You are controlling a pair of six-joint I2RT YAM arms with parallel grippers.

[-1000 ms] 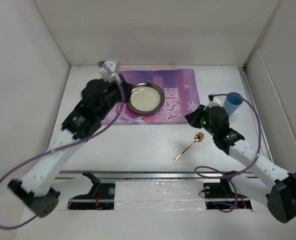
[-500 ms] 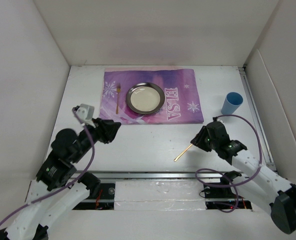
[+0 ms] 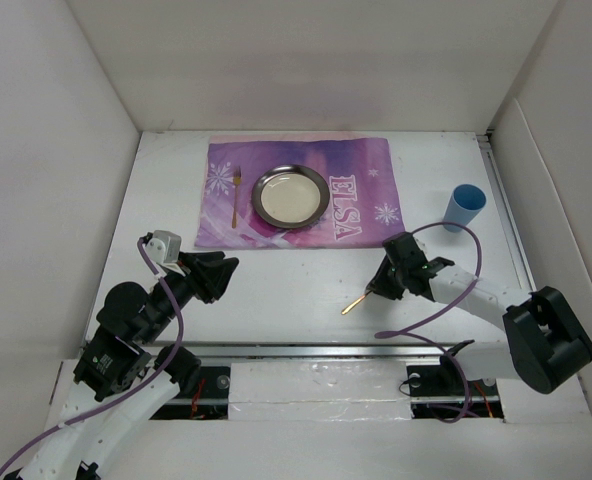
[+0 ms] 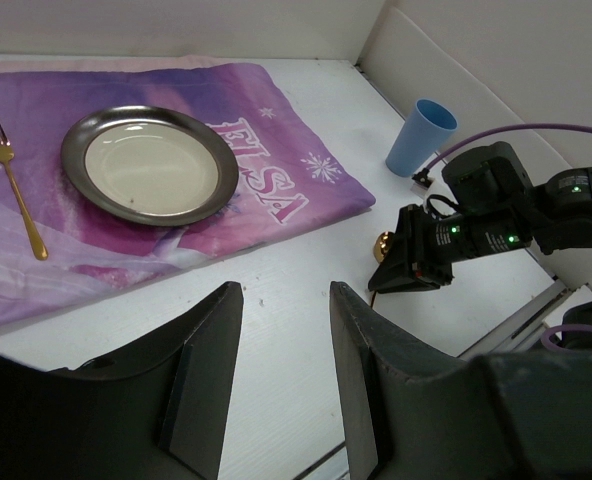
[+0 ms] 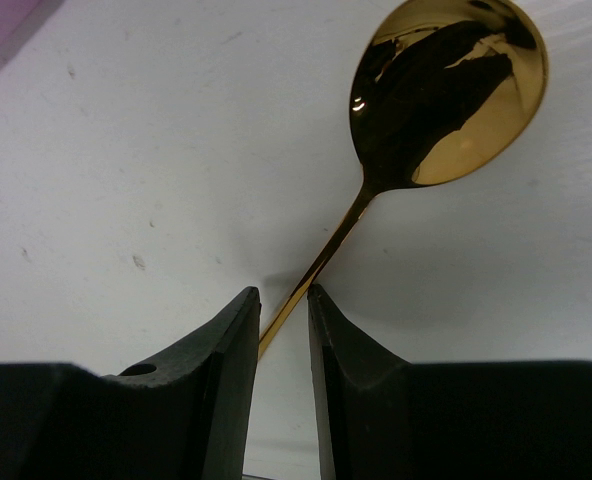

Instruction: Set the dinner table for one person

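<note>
My right gripper is astride the thin handle short of the spoon's neck. It shifts outward toward the spoon's bowl next, then closes there.
A gold spoon [image 5: 446, 95] lies on the white dinner table [image 3: 276, 290] right of centre; in the top view only its handle [image 3: 354, 305] shows. My right gripper [image 5: 281, 292] is low over it, jaws slightly apart astride the thin handle, not clamped. It also shows in the top view as the right gripper [image 3: 384, 283]. My left gripper [image 4: 281, 285] hovers open and empty over the table's near left, also seen as the left gripper [image 3: 219, 270]. A steel plate [image 3: 290, 195] and a gold fork [image 3: 236, 195] rest on the purple placemat [image 3: 361, 180].
A blue cup [image 3: 465, 207] stands upright on the table at the right, beside the placemat. White walls enclose the table on the left, back and right. A metal rail runs along the near edge.
My left arm drew back from the fork on the placemat to the near left, its jaws opened. My right gripper came down from beside the cup onto the spoon's handle and opened slightly.
</note>
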